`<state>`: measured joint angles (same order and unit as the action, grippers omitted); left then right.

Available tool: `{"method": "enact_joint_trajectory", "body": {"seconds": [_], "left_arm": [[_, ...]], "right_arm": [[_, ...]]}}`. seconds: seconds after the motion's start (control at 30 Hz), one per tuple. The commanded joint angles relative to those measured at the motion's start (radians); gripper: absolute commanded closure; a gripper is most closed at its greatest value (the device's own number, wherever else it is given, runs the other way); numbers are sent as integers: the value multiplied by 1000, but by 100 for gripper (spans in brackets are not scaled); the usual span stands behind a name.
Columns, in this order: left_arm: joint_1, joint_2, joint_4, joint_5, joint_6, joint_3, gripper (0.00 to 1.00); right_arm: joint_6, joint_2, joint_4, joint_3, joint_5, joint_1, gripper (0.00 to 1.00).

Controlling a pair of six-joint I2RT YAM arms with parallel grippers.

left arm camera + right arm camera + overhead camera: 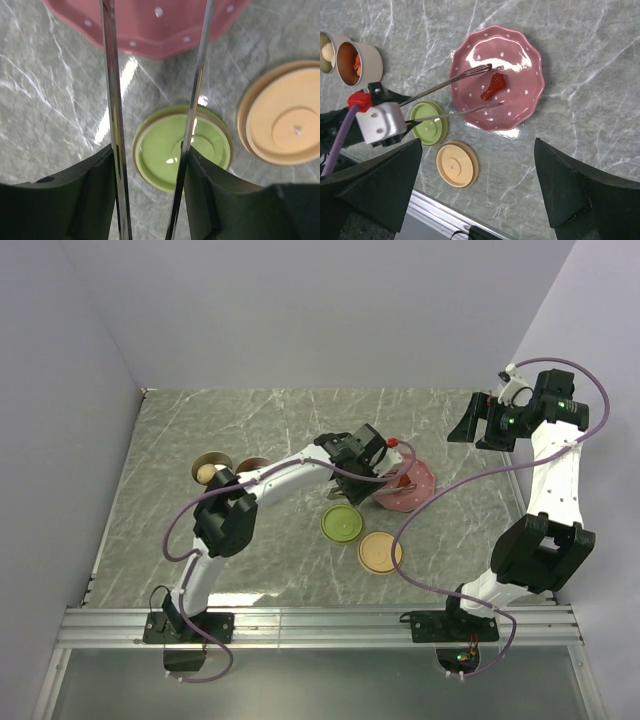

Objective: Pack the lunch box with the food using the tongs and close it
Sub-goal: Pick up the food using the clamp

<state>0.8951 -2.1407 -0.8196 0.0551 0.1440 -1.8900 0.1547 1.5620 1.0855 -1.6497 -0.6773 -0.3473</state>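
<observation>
The tongs in my left gripper edge slightly toward the pink plate next. Their silver arms then close on the red-orange chunk [404, 481], since their spread ends straddle that chunk.
My left gripper [365, 455] [150, 155] is open around the spread tongs [111, 100] [445, 86], one silver arm lying against each finger. The tongs' tips are spread over the pink dotted plate [520, 100] [420, 480], one on either side of a red-orange chunk of food [492, 86]. The lunch box is two round cups at the left. One [359, 62] holds red-orange chunks and the other [210, 472] holds a pale ball. My right gripper [478, 425] [477, 145] hangs open and empty, high over the table's right side.
A green lid [341, 524] [160, 150] and an orange lid [380, 552] [287, 120] lie flat on the marble table just in front of the plate. The metal rail of the table's near edge [445, 212] runs below them. Grey walls close in the left, back and right sides.
</observation>
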Motion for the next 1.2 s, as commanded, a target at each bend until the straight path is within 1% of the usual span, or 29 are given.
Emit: {"method": "enact_joint_trajectory", "body": {"seconds": [0.0,0.13,0.23,0.53,0.73,0.9,0.93,1.03,1.17], "left_arm": [[10,-22,43,-49,-11,-80,46],[16,-53,37,-38,-4,-110,49],[16,-68,25,-41,-1,-118,54],[15,-16,11,-49,8,-106,70],[-7,36,4,26,-14,-116,79],[-35,91,-9,107,-1,-127,80],[-50,122,-7,158,-1,-120,81],[-88,189,-1,218,-4,-80,82],[-145,292,2,249,14,0,84]], "right_arm": [[17,-3,2,-9,-21,-9,0],[20,-8,1,-1,-27,-19,0],[26,-11,5,2,-30,-24,0],[36,-11,7,8,-45,-38,0],[34,-11,4,19,-56,-39,0],[39,-13,7,15,-57,-38,0],[40,-13,7,14,-59,-39,0],[43,-13,8,16,-61,-39,0],[48,-11,7,22,-65,-39,0]]}}
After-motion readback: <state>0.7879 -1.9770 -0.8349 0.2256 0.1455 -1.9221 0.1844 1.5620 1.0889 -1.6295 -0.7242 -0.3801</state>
